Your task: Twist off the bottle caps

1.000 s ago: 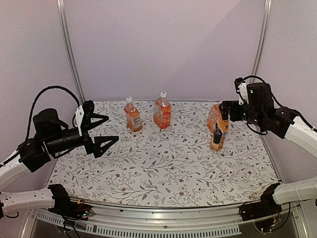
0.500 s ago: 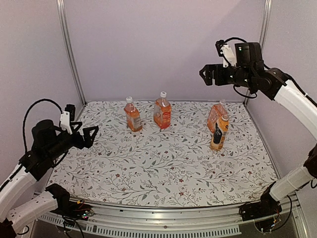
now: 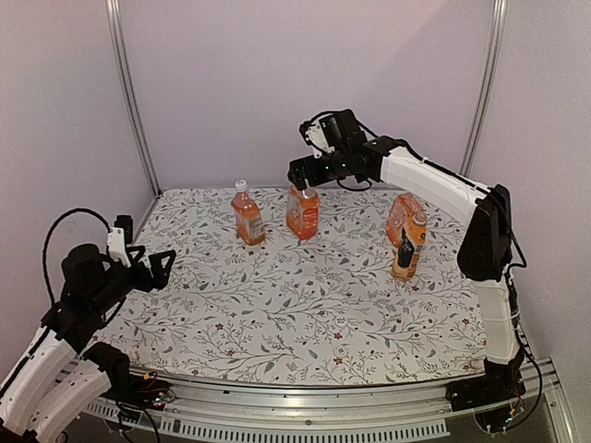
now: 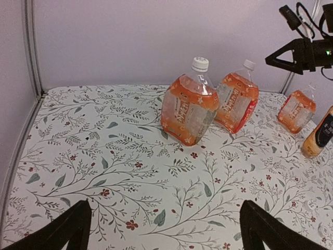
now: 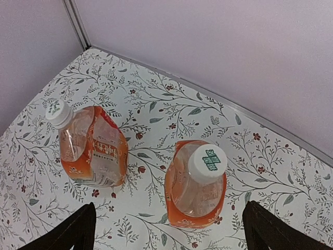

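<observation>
I need to lower my open right gripper past the middle bottle's white cap next, until its fingers are on both sides of the middle bottle's upper body, since that bottle is below the gripper.
Four bottles of orange drink stand upright at the back of the table. The left bottle has a white cap. The middle bottle sits under my right gripper, which is open and hovers above its cap with a finger on each side and touching nothing. The right bottle and the black-labelled bottle stand at the right. My left gripper is open and empty, low at the left edge. The caps also show in the left wrist view.
The floral tablecloth covers the table. Metal frame posts stand at the back corners, and the purple wall is close behind the bottles. The right arm stretches over the two right bottles.
My right arm has swung from high at the far right leftwards and down over the middle bottle. My left arm has drawn back to the left edge and lowered.
</observation>
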You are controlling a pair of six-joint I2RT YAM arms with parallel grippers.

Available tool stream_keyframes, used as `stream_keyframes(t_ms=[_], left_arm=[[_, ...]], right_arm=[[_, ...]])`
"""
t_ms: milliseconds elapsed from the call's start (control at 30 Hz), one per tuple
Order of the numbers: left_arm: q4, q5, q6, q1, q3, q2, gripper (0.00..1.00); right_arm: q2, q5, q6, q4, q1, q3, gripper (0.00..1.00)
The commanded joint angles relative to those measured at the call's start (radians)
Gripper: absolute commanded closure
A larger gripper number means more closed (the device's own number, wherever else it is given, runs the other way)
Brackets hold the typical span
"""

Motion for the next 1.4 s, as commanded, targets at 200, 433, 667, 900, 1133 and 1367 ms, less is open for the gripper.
stream_keyframes(t_ms=[200,433,667,900,1133,1367], left_arm=[[0.058,0.092,-0.015,0.018,-0.031,-0.026,0.0],[0.072,0.114,-0.025,0.018,-0.038,-0.025,0.0],[0.075,0.121,-0.024,0.02,-0.041,-0.028,0.0],[0.092,0.203,-0.025,0.019,-0.044,-0.034,0.01],[0.099,0.453,0.001,0.018,0.008,-0.026,0.04],[-0.057,0.747,0.212,-0.094,0.225,0.104,0.08]], right_arm=[[0.258,0.127,-0.027,0.015,0.006,0.142,0.03],[0.306,0.065,-0.008,0.047,0.006,0.103,0.23],[0.274,0.06,0.007,0.096,-0.003,0.04,0.5],[0.119,0.014,-0.03,0.11,-0.003,-0.099,0.65],[-0.211,-0.149,-0.15,0.101,0.037,-0.338,0.67],[-0.491,-0.337,-0.31,0.056,0.21,-0.497,0.68]])
